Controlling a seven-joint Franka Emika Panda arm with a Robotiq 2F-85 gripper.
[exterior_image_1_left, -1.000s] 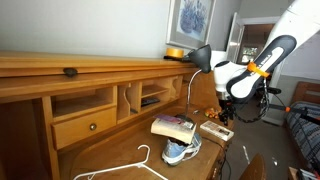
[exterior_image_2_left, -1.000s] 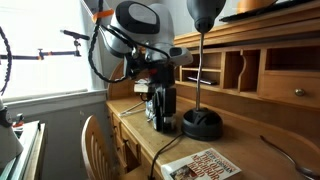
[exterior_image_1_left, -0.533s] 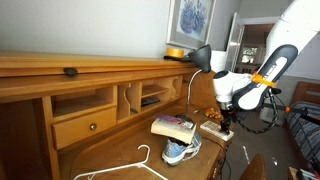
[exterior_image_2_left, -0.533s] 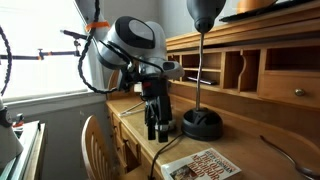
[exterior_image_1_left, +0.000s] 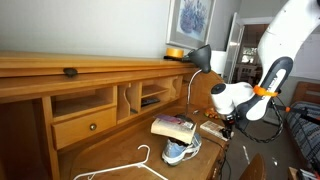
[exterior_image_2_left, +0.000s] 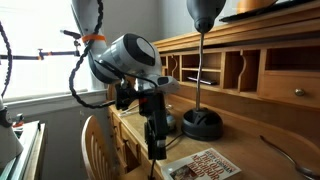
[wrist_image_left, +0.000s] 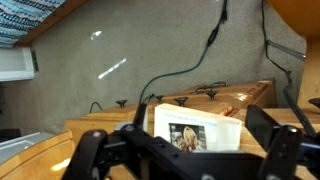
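The gripper moves down onto the white book's edge by the drawers next, as the edge lies close below and the gripper's open fingers already stand on either side.
My gripper (exterior_image_1_left: 226, 124) hangs low over the edge of the wooden desk (exterior_image_1_left: 110, 150), fingers pointing down. It is open and holds nothing. In the wrist view its two black fingers (wrist_image_left: 185, 152) stand wide apart on either side of a book (wrist_image_left: 200, 124) with a white cover and a picture on it. The book lies flat on the desk, close under the gripper, and shows in both exterior views (exterior_image_1_left: 213, 128) (exterior_image_2_left: 201, 165). The fingers do not touch it yet.
A black desk lamp (exterior_image_2_left: 201, 122) stands just behind the book. A blue and white shoe (exterior_image_1_left: 181, 150) with a second book (exterior_image_1_left: 172, 126) on it and a white hanger (exterior_image_1_left: 140, 165) lie further along. A wooden chair (exterior_image_2_left: 96, 140) stands in front of the desk.
The arm has come down toward the book. The gripper has stayed open.
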